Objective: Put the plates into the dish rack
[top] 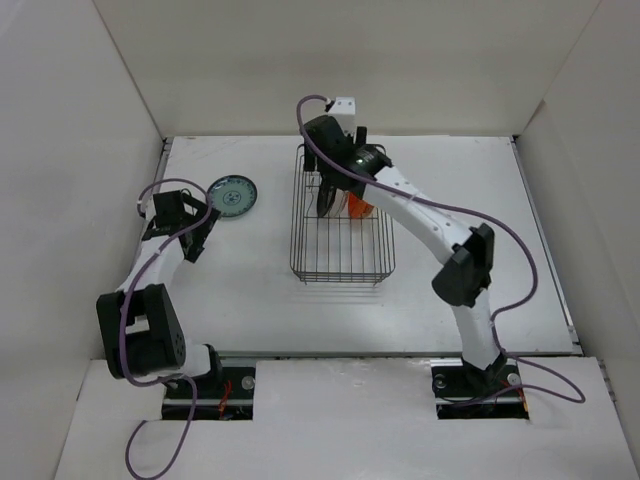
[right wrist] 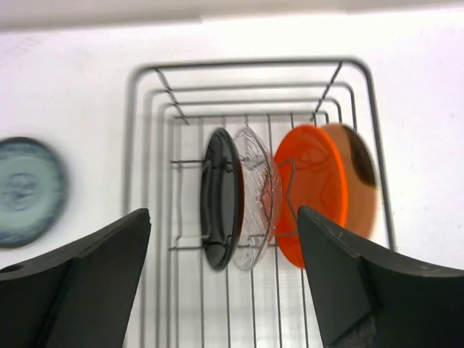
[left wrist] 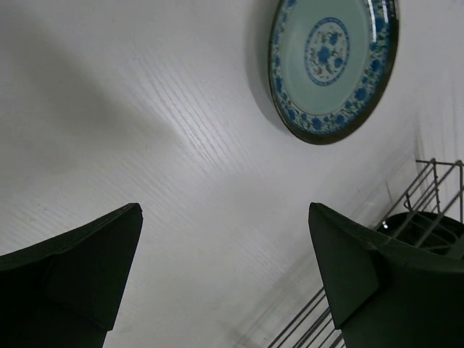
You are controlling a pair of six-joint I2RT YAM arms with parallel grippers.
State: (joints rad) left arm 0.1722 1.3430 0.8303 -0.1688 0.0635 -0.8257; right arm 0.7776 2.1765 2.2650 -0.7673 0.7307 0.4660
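The teal plate still lies flat outside the rack [top: 340,250], outward of my open left gripper, which will move outward and down onto the plate's near rim [top: 217,210].
The black wire dish rack [top: 340,250] stands at mid table. In the right wrist view, four plates stand on edge in the rack [right wrist: 145,145]: glossy black [right wrist: 221,196], clear glass [right wrist: 257,192], bright orange [right wrist: 308,192] and cream with a dark patch [right wrist: 359,181]. The teal patterned plate [top: 233,195] lies flat on the table left of the rack, and also shows in the left wrist view [left wrist: 333,65]. My right gripper [top: 335,190] hovers over the rack's far end, open and empty [right wrist: 223,214]. My left gripper [top: 203,232] is open and empty [left wrist: 225,206], just short of the teal plate.
White walls enclose the table on the left, back and right. The rack's corner [left wrist: 435,188] is close to the right of my left gripper. The right arm's forearm [top: 430,225] stretches over the rack's right side.
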